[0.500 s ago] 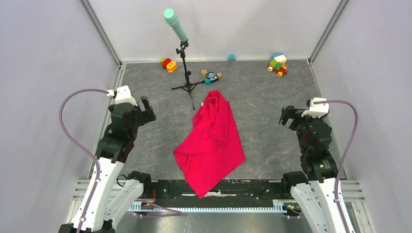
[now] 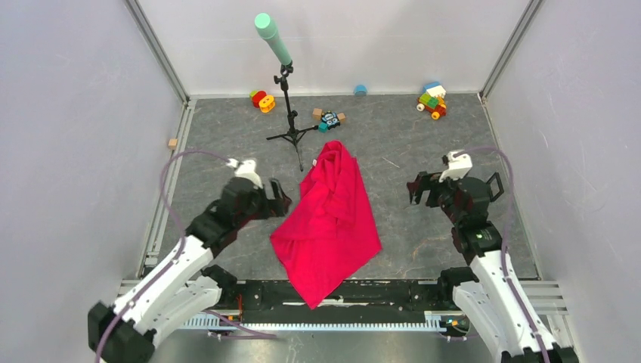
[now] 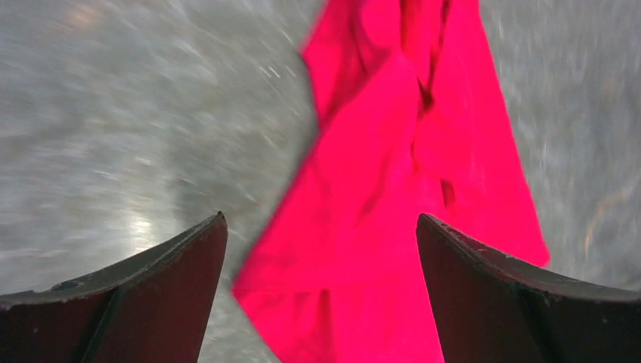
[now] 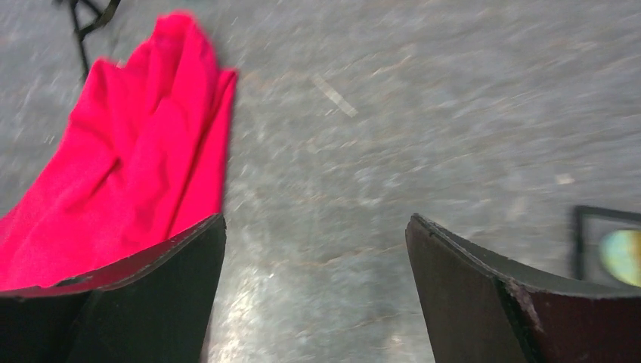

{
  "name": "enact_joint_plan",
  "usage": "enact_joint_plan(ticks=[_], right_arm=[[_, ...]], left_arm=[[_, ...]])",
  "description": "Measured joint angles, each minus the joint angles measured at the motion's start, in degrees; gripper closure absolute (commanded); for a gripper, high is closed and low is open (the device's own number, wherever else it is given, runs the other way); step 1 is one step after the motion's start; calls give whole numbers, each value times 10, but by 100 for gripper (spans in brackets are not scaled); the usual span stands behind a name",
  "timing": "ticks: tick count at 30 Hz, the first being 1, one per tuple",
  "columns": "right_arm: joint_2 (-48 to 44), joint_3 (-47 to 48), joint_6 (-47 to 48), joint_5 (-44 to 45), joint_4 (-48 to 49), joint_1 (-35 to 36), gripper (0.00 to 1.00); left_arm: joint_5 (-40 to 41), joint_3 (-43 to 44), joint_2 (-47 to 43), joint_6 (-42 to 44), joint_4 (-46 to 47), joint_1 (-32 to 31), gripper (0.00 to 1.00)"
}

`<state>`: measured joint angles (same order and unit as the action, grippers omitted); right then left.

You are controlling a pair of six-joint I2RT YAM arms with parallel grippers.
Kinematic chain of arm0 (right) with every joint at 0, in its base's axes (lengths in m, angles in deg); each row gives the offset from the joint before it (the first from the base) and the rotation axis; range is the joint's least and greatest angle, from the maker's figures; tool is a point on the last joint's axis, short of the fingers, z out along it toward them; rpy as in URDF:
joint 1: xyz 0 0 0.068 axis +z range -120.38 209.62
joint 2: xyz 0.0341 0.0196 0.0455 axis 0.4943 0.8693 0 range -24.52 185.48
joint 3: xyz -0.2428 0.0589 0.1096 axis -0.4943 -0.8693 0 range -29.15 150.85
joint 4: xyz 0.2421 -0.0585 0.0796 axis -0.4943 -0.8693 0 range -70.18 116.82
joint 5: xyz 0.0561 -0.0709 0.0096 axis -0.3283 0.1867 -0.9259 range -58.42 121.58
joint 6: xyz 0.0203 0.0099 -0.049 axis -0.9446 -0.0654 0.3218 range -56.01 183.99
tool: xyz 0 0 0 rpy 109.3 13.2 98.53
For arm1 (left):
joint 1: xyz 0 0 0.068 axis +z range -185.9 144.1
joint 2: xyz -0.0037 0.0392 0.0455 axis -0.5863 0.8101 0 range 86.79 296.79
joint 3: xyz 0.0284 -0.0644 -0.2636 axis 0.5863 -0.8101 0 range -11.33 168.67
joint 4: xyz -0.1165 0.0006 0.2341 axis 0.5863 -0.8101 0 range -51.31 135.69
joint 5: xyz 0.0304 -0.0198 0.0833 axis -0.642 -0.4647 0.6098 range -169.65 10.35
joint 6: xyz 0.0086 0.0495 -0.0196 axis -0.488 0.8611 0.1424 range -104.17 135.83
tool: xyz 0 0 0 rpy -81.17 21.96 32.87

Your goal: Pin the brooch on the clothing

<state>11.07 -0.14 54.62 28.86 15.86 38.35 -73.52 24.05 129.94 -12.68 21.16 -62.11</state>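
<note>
The clothing's middle folds lie below my left gripper and to its right in the top view, so I need to move it across and down onto them.
The clothing (image 2: 332, 219) is a bright red-pink shirt lying crumpled in a long heap in the middle of the grey table. My left gripper (image 2: 280, 198) is open just off its left edge, and in the left wrist view the clothing (image 3: 393, 189) fills the gap between the spread fingers of the left gripper (image 3: 321, 217). My right gripper (image 2: 416, 189) is open over bare table to the right of the heap; in its wrist view the right gripper (image 4: 317, 218) has the clothing (image 4: 128, 166) at the far left. A blurred yellow-green spot (image 4: 621, 257) shows at that view's right edge; I cannot tell if it is the brooch.
A tripod stand (image 2: 286, 106) with a teal cylinder on top stands behind the shirt. Toy blocks (image 2: 262, 100), (image 2: 329, 118), (image 2: 432, 100) and a blue cap (image 2: 360, 90) lie along the back wall. A small wooden block (image 2: 173, 143) sits on the left rail. Walls close three sides.
The left arm has swung right and down, right up to the shirt's left edge. The right arm has reached left and forward towards the shirt. Both grippers stay open.
</note>
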Motion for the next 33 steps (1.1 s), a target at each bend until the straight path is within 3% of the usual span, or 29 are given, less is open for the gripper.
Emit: enact_joint_plan(ticks=[3,7,11,17,20,26,33], right_arm=[[45,-38,-14,-78,36,2,12],[106,-78,-33,-139,60,23,14],[147,-96,-54,-147,89,91,20],[203,-117,-94,-141,163,152,29],[243,-113,-100,-124,182,187,32],[289,-102,-109,-101,209,230,37],[299,-99,-110,-76,225,242,37]], left_arm=[[10,-30,64,-37,48,-104,0],[30,-53,146,-73,112,-197,0],[65,-53,219,-90,156,-276,14],[154,-14,305,-91,174,-385,20],[189,16,339,-90,179,-410,33],[239,59,394,-85,190,-426,46],[254,69,440,-85,192,-429,49]])
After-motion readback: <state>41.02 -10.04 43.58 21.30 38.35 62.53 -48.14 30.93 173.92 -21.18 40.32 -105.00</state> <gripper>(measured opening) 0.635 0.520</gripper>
